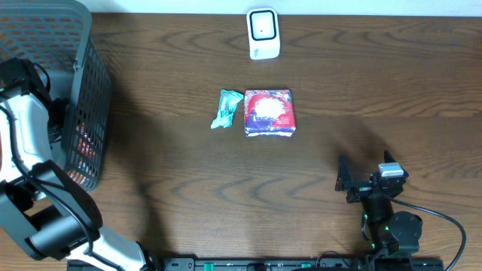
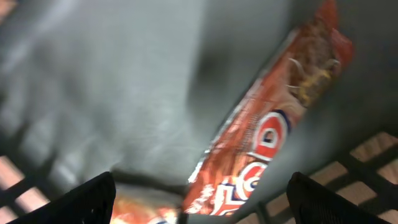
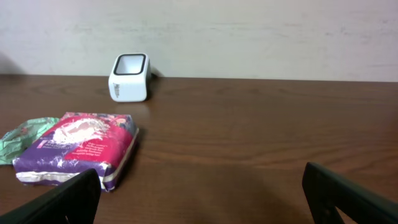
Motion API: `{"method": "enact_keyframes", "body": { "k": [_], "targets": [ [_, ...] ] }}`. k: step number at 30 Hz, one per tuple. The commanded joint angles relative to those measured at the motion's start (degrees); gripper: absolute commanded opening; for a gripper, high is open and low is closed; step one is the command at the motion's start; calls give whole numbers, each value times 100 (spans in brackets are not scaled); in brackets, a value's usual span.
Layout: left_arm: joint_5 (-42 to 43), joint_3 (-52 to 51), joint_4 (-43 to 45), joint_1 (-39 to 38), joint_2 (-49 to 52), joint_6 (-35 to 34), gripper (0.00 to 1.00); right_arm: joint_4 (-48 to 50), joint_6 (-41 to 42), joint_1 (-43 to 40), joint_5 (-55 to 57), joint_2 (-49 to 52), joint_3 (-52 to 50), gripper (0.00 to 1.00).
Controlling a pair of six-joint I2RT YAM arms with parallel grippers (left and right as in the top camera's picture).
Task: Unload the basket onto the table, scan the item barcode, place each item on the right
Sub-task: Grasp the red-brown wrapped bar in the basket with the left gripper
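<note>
My left gripper will next go down over the red snack packet's lettered part (image 2: 256,158) and close, because that part of the packet is below the gap between the open fingers.
My left gripper (image 2: 202,193) is open inside the dark mesh basket (image 1: 84,90) at the table's left edge. It hovers over an orange snack packet (image 2: 273,124) that leans on the basket's grey wall, and nothing sits between its fingers. Part of another orange wrapper (image 2: 143,208) shows below. The white barcode scanner (image 1: 263,34) stands at the far middle of the table. A purple-and-red packet (image 1: 269,113) and a small green packet (image 1: 227,108) lie at the centre. My right gripper (image 1: 365,169) is open and empty near the front right, facing the purple packet (image 3: 78,146) and the scanner (image 3: 129,76).
The left arm (image 1: 22,128) bends over the basket's near rim. Brown wooden table (image 1: 173,173) stretches between the basket and the right arm. A pale wall (image 3: 249,31) runs behind the scanner. The green packet (image 3: 25,137) touches the purple one's left side.
</note>
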Motion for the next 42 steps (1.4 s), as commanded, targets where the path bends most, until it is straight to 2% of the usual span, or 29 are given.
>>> {"method": "enact_keyframes", "body": {
  "k": [1, 11, 14, 17, 18, 19, 23, 28, 31, 37, 42],
  "targets": [
    [560, -33, 22, 24, 144, 459, 88, -20, 63, -20, 24, -7, -7, 99],
    [592, -33, 20, 24, 660, 610, 87, -20, 63, -20, 26, -7, -7, 99],
    [590, -66, 20, 24, 857, 610, 81, -20, 63, -20, 26, -7, -7, 99],
    [590, -111, 24, 24, 1067, 610, 65, -20, 63, -20, 26, -7, -7, 99],
    [590, -111, 24, 24, 1145, 610, 56, -20, 63, -20, 26, -7, -7, 99],
    [588, -111, 44, 26, 1224, 610, 41, -20, 63, -20, 26, -7, -7, 99],
    [568, -109, 118, 26, 1281, 608, 8, -20, 63, -20, 26, -7, -7, 99],
    [570, 52, 83, 31, 1154, 579, 6, -20, 63, -20, 26, -7, -7, 99],
    [570, 111, 85, 31, 885, 245, 7, -20, 63, -20, 26, -7, -7, 99],
    [570, 149, 308, 31, -251, -697, 7, -20, 63, -20, 24, -7, -7, 99],
    [570, 149, 721, 31, -1515, -909, 7, -20, 63, -20, 26, -7, -7, 99]
  ]
}}
